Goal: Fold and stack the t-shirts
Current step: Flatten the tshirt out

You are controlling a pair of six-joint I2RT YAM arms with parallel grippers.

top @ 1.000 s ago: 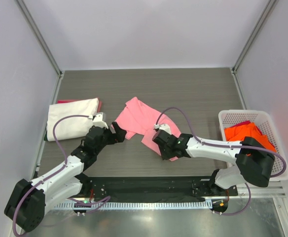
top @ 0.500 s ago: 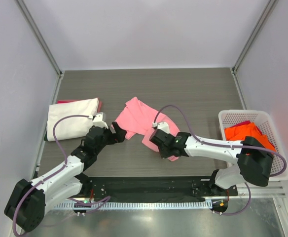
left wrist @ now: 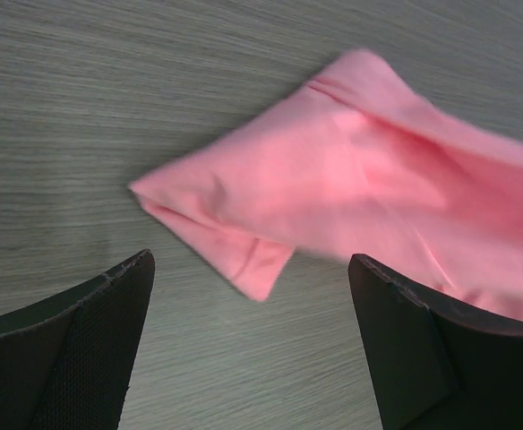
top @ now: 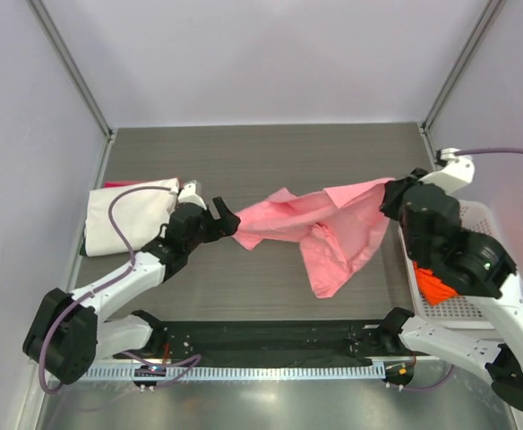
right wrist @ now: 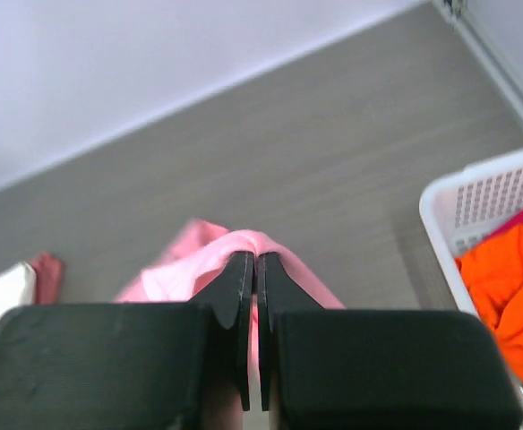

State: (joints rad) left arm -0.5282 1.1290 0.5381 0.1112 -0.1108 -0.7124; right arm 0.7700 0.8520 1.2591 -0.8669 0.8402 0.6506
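Note:
The shirt's far corner (top: 285, 196) (left wrist: 356, 79) lies free below my left gripper and to its right in the top view, so that gripper should next go across and down there.
The light pink t-shirt (top: 320, 224) hangs stretched above the table, one flap drooping toward the front. My right gripper (top: 392, 195) is shut on its right end, and pink cloth (right wrist: 176, 273) bulges around the closed fingertips of that gripper (right wrist: 257, 259). My left gripper (top: 227, 219) stands open just left of the shirt's left end. In the left wrist view a pink corner (left wrist: 244, 255) lies on the table ahead of the wide-apart jaws of the left gripper (left wrist: 251, 267), touching neither finger. A folded cream-white t-shirt (top: 127, 219) lies at the left on a red one (top: 114, 184).
A white mesh basket (top: 481, 213) stands at the right edge, mostly behind my right arm. It holds an orange t-shirt (top: 436, 285) (right wrist: 512, 269). Grey walls and metal posts enclose the table on three sides.
My right gripper closed on the pink t-shirt, then rose and swung far to the right, pulling the shirt out long. My left gripper shifted slightly up and right, staying open.

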